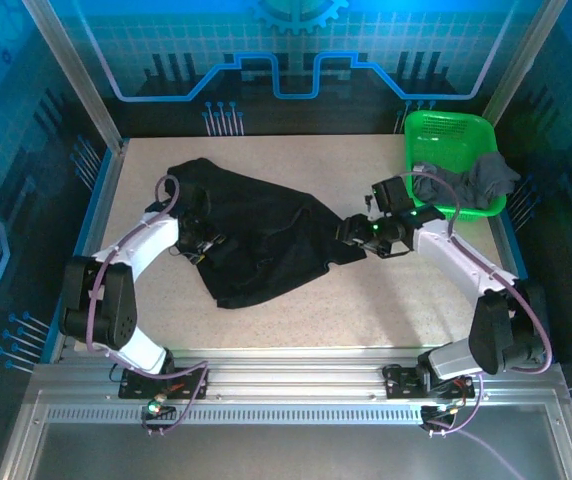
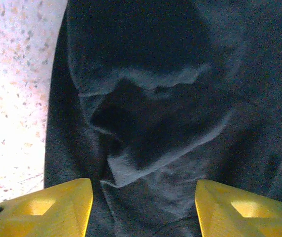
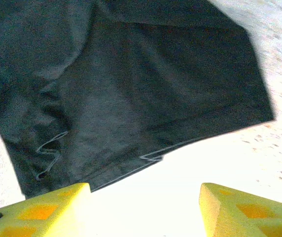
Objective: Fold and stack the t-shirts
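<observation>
The cloth is loose and rumpled at the black shirt's edge (image 2: 62,153) beside the bare tabletop. I will lower my left gripper toward it next and close on a fold.
A black t-shirt (image 1: 256,235) lies crumpled across the middle of the table, its folds close up in the left wrist view (image 2: 170,108) and its hem edge in the right wrist view (image 3: 146,98). A dark grey t-shirt (image 1: 471,180) is draped over the green basket's right rim. My left gripper (image 1: 203,243) hovers over the black shirt's left part, open, its yellow fingers (image 2: 57,207) apart with cloth beneath them. My right gripper (image 1: 354,230) is at the shirt's right edge, open, with bare table between its fingers (image 3: 229,207).
A bright green mesh basket (image 1: 446,135) stands at the back right corner. Raised metal rails (image 1: 106,200) border the speckled tabletop (image 1: 366,300). Bare table lies in front of the shirt and along the back.
</observation>
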